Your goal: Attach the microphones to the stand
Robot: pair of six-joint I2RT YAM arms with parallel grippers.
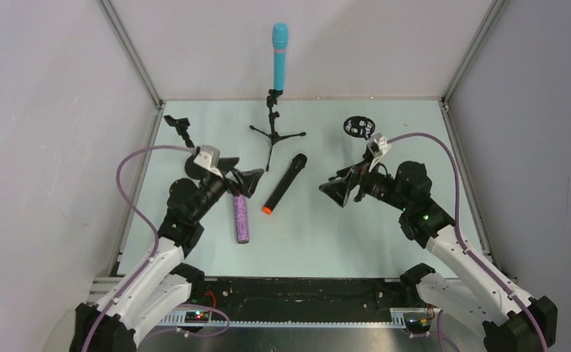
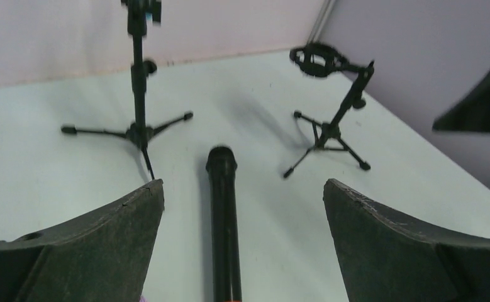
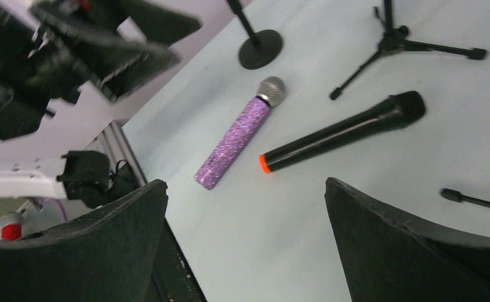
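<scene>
Next, the right gripper moves outward, to the right in the top view, onto the stand's joint beside the shock-mount ring, since that leaves the ring's opening clear.
The turquoise microphone [image 1: 280,55] stands upright, clipped in the middle tripod stand [image 1: 271,130]. The black microphone with the orange end [image 1: 284,183] lies on the table, and shows in the left wrist view [image 2: 224,220] and the right wrist view [image 3: 346,132]. The purple glitter microphone [image 1: 241,218] lies left of it, its silver head visible in the right wrist view [image 3: 242,135]. My left gripper [image 1: 242,180] is open and empty above the purple microphone's head, and the black microphone lies ahead between its fingers [image 2: 243,189]. My right gripper [image 1: 337,189] is open and empty right of the black microphone.
A tripod stand with a round shock-mount ring [image 1: 358,126] stands at the back right, also in the left wrist view [image 2: 330,123]. A stand with a round base [image 3: 260,49] and a clip [image 1: 178,125] stands at the back left. Cage posts and walls enclose the table.
</scene>
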